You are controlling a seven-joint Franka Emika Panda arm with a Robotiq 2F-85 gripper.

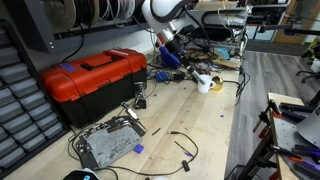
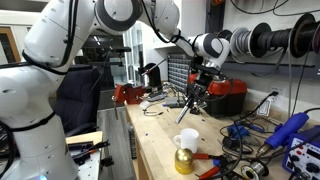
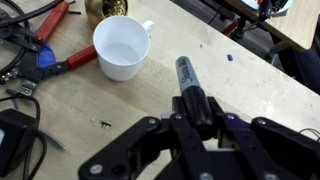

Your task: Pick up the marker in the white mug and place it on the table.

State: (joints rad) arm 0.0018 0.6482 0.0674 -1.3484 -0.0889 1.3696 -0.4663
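Note:
My gripper lowers away from the white mug next and releases the marker (image 3: 187, 75) onto the bare patch below, since open tabletop clear of the mug lies there.
In the wrist view my gripper (image 3: 196, 112) is shut on the marker (image 3: 187, 75), a dark stick with a paler grey band, which points away from the jaws above the table (image 3: 90, 115). The white mug (image 3: 123, 47) stands upright and empty to the upper left of the marker, apart from it. In both exterior views the gripper (image 1: 170, 46) (image 2: 198, 92) hangs above the table (image 1: 200, 125) (image 2: 160, 140), higher than the mug (image 1: 204, 83) (image 2: 186, 141). The marker shows as a thin pale grey stick below the fingers (image 2: 195, 101).
A red toolbox (image 1: 92, 78) (image 2: 226, 95) stands on the table. A brass-coloured object (image 3: 105, 9) (image 2: 184, 161) sits beside the mug. Red-handled pliers (image 3: 50, 28), black cables (image 1: 180, 147), a metal box (image 1: 108, 145) and a blue tool (image 2: 290, 130) lie around.

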